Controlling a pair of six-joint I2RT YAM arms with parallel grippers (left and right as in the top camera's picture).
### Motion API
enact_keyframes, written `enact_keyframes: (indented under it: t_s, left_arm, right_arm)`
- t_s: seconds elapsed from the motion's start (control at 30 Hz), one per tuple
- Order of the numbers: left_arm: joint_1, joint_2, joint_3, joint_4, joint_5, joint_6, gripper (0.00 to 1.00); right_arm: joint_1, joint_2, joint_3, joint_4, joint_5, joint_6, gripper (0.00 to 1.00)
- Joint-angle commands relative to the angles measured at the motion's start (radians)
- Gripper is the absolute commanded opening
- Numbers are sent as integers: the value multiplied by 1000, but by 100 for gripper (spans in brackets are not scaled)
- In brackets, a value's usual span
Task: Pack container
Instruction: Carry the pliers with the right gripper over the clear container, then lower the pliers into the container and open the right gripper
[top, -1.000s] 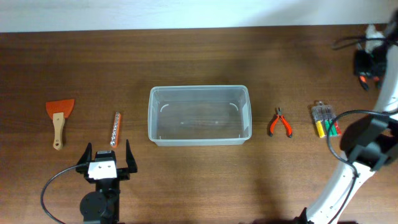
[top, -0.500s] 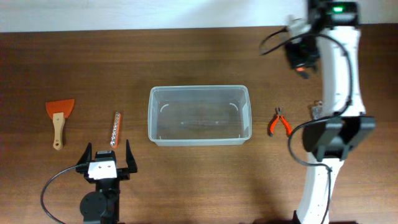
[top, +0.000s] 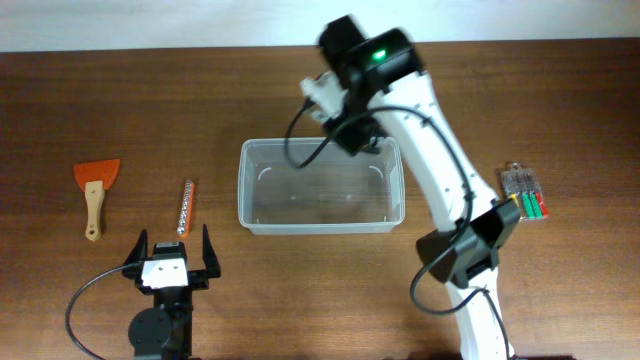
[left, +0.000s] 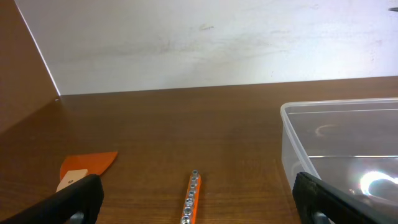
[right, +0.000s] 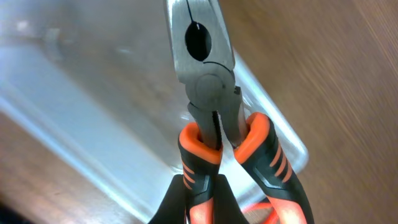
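The empty bottom of the bin is below and to the left in the overhead view, so the robot's right gripper will move that way next, lower the pliers (right: 208, 74) and let go.
The container (top: 243, 190) is a clear, shallow plastic bin at the table's middle. It also shows in the left wrist view (left: 292, 134) and the right wrist view (right: 74, 112). My right gripper (top: 345, 128) hangs over the bin's far right part. In the right wrist view it (right: 200, 202) is shut on one handle of orange-and-black pliers (right: 208, 74), whose nose points over the bin. My left gripper (top: 170, 256) is open and empty near the front left. In the left wrist view it (left: 199, 198) faces a socket rail.
An orange scraper with a wooden handle (top: 95, 185) lies at the far left. An orange socket rail (top: 185, 206) lies between it and the bin. A clear pack of screwdrivers (top: 525, 192) lies at the right. My right arm (top: 440, 180) crosses the table right of the bin.
My right arm has swung left from the far right edge to over the bin, carrying the pliers. It now covers the pliers that lay right of the bin. The left arm has not moved.
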Motion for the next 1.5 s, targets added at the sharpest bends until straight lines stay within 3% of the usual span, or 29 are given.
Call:
enact_keyframes:
  t_s: [0.0, 0.27, 0.67, 1.13, 1.47]
  left_arm:
    - [-3, -7, -3, -1, -4, -13, 99]
    - [-3, -7, -3, -1, -4, -13, 99]
    - [-3, -7, -3, -1, -4, -13, 99]
    - [-3, -7, -3, -1, -3, -13, 99]
    - [-3, -7, -3, -1, -3, -13, 99]
  right_arm:
    - [78, -54, 24, -6, -10, -69, 4]
    - [125, -53, 6, -6, -24, -139, 4]
    - [117, -51, -189, 99, -82, -275, 4]
    - [78, -51, -369, 253, -89, -277, 4]
    - [29, -49, -488, 327, -197, -277, 4]
